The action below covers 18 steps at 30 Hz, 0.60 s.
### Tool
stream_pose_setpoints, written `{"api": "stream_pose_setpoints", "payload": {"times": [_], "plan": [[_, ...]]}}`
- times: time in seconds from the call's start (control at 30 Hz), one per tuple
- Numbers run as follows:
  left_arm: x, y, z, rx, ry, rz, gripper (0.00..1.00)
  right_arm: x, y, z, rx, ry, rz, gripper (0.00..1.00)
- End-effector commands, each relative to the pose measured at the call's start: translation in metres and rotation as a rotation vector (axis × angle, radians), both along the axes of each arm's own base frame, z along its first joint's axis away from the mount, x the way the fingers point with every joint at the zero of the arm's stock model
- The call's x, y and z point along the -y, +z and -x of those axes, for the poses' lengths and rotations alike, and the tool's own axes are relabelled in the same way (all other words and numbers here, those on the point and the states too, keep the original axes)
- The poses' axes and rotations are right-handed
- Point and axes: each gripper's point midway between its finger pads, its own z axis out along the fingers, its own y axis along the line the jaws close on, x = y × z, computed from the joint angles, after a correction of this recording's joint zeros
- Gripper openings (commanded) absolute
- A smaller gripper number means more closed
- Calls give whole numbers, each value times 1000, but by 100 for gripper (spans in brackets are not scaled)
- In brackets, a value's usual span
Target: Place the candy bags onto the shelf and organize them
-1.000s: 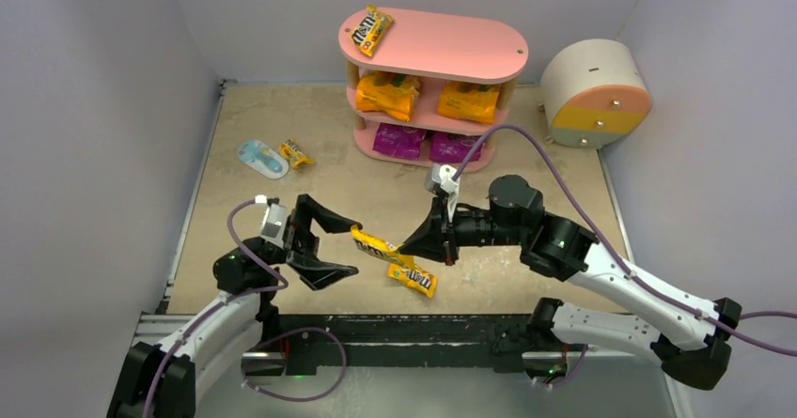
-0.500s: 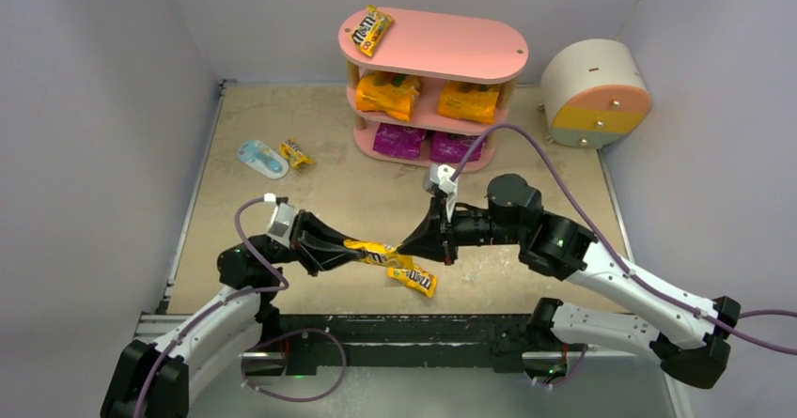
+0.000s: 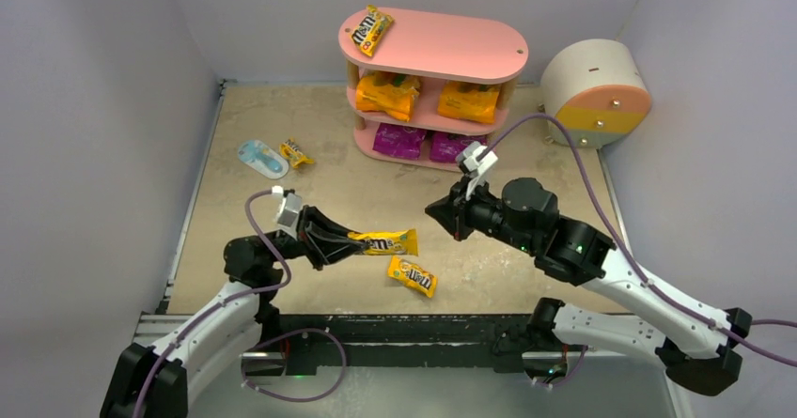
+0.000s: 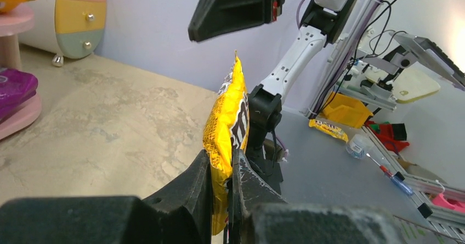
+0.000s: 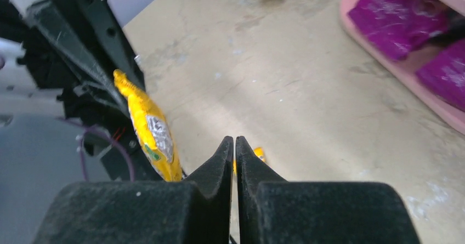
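Observation:
The shelf-top packet and the packet in my left gripper are both yellow M&M's packets, so next the gripper will move up and outward over the bare spot beside the one on the shelf and release mine there.
My left gripper (image 3: 344,246) (image 4: 222,167) is shut on the end of a slim yellow M&M's packet (image 3: 382,242) (image 4: 227,118), which it holds above the table. My right gripper (image 3: 435,213) (image 5: 234,141) hangs a little to the packet's right, jaws together with nothing between them. A second yellow packet (image 3: 412,276) lies on the table below them. A third yellow packet (image 3: 296,153) lies at the far left. The pink shelf (image 3: 451,44) carries another yellow packet (image 3: 370,29) on top, two orange bags (image 3: 388,94) (image 3: 468,100) on the middle board and two purple bags (image 3: 399,140) (image 3: 453,146) at the bottom.
A flat light-blue-and-white item (image 3: 260,158) lies beside the far-left packet. The round cream drawer unit (image 3: 595,94) stands right of the shelf. Grey walls close in the table on three sides.
The right gripper held the packet and the left stood open. The left then closed on it. The right has let go and drawn back to the right.

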Motion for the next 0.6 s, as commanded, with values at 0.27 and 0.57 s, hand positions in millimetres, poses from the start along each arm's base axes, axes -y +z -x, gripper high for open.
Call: {"api": "stream_pose_setpoints", "payload": {"times": [0.27,0.57], "plan": [[2,39,-96,-243,334,-16,0,88,-17,-71,29,-712,-62,98],[0,127,-189,-366,582,69,0,114,-58,-71,25,-826,-44,98]]}}
